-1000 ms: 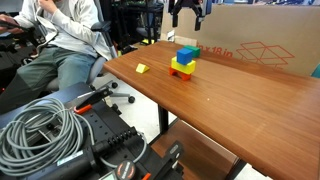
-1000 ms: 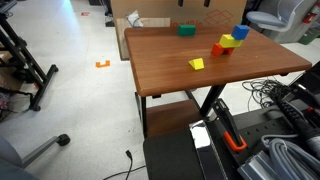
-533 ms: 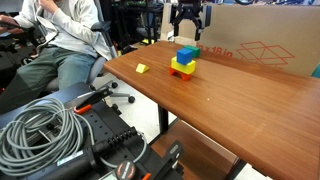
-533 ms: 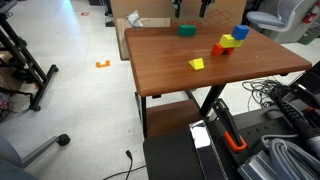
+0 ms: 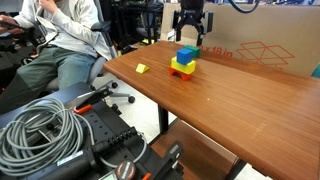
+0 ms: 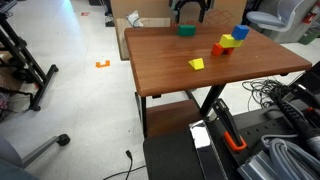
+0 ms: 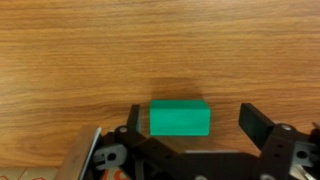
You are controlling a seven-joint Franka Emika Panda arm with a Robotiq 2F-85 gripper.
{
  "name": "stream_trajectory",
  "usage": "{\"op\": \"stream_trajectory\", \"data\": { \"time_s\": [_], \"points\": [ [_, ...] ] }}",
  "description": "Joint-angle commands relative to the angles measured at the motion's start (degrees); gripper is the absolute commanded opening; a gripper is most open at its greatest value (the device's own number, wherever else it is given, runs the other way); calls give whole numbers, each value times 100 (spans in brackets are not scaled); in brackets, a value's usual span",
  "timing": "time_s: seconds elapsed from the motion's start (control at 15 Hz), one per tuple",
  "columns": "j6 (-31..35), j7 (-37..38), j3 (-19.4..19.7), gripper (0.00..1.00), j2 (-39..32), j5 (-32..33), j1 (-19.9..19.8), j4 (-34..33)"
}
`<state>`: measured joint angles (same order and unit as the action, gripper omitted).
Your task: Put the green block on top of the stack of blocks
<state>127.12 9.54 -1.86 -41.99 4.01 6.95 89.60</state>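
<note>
Next, my gripper moves down around the ends of the green block (image 6: 186,30) and closes, as the block below already lies between the open fingers.
The green block (image 7: 180,117) lies flat on the wooden table (image 7: 80,50), between my open fingers and closer to the left one in the wrist view. In both exterior views my gripper (image 5: 190,32) (image 6: 190,13) hangs low over the green block (image 6: 186,30) at the far edge of the table. The stack (image 5: 183,64) has a blue block on top of yellow and red ones. It stands apart from the green block, nearer the table's middle, and also shows in an exterior view (image 6: 229,42). My gripper (image 7: 195,123) holds nothing.
A small yellow block (image 5: 142,68) (image 6: 196,64) lies loose on the table. A cardboard box (image 5: 260,45) stands behind the table. A seated person (image 5: 70,40) is beside it. Coiled cables (image 5: 40,130) and equipment sit in front.
My gripper has come down from above the table's far edge to just over the green block. The blocks have not moved.
</note>
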Motion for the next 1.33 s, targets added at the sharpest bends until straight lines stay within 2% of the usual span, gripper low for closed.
{"op": "stream_trajectory", "data": {
  "time_s": [0.0, 0.47, 1.27],
  "points": [
    [-234, -4, 94, 100, -216, 40, 98, -322],
    [-530, -7, 111, 100, -460, 38, 89, -622],
    [-578, 57, 176, 100, -904, 124, 233, -1142]
  ]
}}
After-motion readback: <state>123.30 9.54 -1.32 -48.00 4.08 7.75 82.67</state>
